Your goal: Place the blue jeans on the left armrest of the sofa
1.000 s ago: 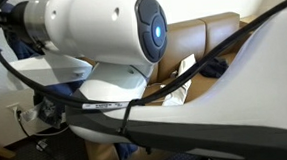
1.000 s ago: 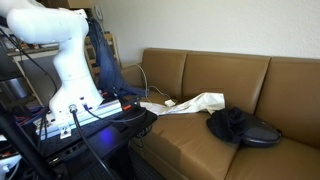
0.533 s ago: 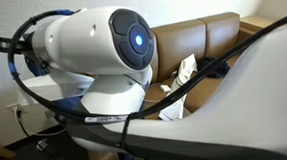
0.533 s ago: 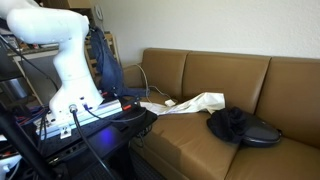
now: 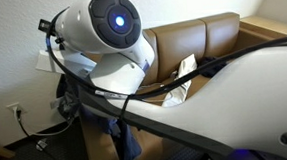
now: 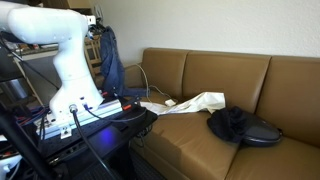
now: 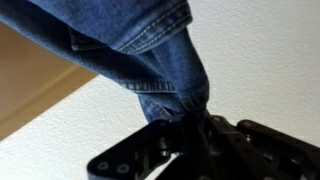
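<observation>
The lower part of the blue jeans point(image 5: 122, 131) already hangs over the brown end of the sofa's near armrest point(image 5: 99, 146), so the robot's gripper will next go down a little toward the armrest and release them.
The blue jeans point(image 6: 111, 62) hang from my gripper point(image 6: 98, 26), held high beside the white arm and with their lower part over the end of the brown sofa's near armrest. In the wrist view the denim point(image 7: 120, 45) is pinched between the black jaws point(image 7: 195, 125) and spreads away against a white wall. In an exterior view the jeans point(image 5: 122, 131) dangle behind the arm's joint, which hides the gripper. The sofa's seat point(image 6: 150, 112) lies right of the jeans, partly under a cable and cloth.
A white cloth point(image 6: 195, 102) lies on the sofa seat, and a dark garment point(image 6: 238, 126) sits further right. Black cables point(image 6: 120, 105) cross the robot base point(image 6: 75, 105). The white robot arm point(image 5: 111, 32) and a black strap fill much of an exterior view.
The arm has turned and lowered. The jeans have come down and swung slightly toward the sofa, still held in the gripper. The sofa items have not moved.
</observation>
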{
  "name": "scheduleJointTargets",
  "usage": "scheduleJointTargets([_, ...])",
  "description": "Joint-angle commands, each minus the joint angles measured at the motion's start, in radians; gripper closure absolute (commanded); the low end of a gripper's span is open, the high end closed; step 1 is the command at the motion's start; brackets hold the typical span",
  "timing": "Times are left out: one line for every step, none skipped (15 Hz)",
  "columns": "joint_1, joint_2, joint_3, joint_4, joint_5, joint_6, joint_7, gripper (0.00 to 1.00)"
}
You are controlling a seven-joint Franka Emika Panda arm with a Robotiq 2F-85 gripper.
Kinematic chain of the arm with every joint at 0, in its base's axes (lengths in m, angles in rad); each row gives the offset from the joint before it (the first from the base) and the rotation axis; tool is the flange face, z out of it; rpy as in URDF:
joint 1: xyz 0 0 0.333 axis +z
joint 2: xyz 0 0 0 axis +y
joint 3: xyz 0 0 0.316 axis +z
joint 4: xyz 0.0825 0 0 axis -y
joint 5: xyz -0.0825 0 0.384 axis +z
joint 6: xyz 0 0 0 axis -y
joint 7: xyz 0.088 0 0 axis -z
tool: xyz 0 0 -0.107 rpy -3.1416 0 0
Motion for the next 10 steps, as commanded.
scheduleJointTargets([0.026,0.051,-0.06,-0.036,-0.122,-0.073,0.181,0.98])
scheduleJointTargets([0.022,0.039,-0.051,-0.034,-0.15,-0.076,0.219,0.98])
scheduleJointTargets([-0.002,0.001,-0.012,-0.016,-0.18,-0.031,0.204,0.98])
scheduleJointTargets([-0.003,0.001,-0.011,-0.015,-0.209,-0.033,0.233,0.93])
scheduleJointTargets([-0.004,0.001,-0.008,-0.015,-0.223,-0.033,0.245,0.93])
scheduleJointTargets([-0.004,0.001,-0.007,-0.015,-0.226,-0.033,0.246,0.93])
scheduleJointTargets([-0.018,0.022,0.009,0.072,-0.227,-0.063,0.282,0.98])
scheduleJointTargets([-0.036,0.005,0.038,0.105,-0.237,-0.039,0.289,0.98])
scheduleJointTargets([-0.047,-0.011,0.066,0.131,-0.254,-0.003,0.313,0.98])
scheduleJointTargets([-0.054,-0.011,0.08,0.157,-0.275,0.008,0.337,0.98])
